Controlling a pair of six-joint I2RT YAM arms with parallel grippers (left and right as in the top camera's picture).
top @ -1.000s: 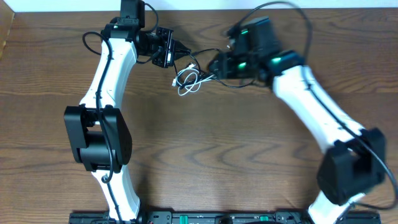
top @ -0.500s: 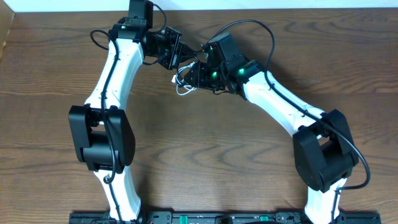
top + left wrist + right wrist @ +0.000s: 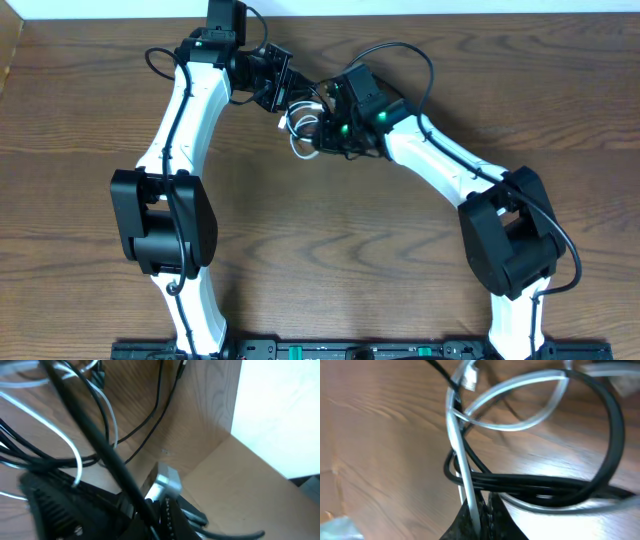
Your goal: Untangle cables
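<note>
Black loops cross the white cable, so my right gripper will next pull it away from the tangle, to the right in the overhead view, and then open over empty wood.
The cables lie in a small tangle on the wooden table, between my two grippers. My left gripper sits at the tangle's upper left, shut on the black cable. A silver plug sticks out just above its fingertips. My right gripper presses in from the tangle's right side and is shut on the white cable. That cord runs straight down into its closed jaws. Loops of black cable cross just above the right gripper. A white plug end lies beyond them.
The table's far edge runs just behind the tangle, with a white wall past it. Its corner shows in the left wrist view. A thicker black arm wire arcs over the right arm. Bare wood stretches to the front.
The right arm has swung left into the tangle, and its jaws have closed on the white cable. The left gripper shifted slightly right, then held still, staying shut.
</note>
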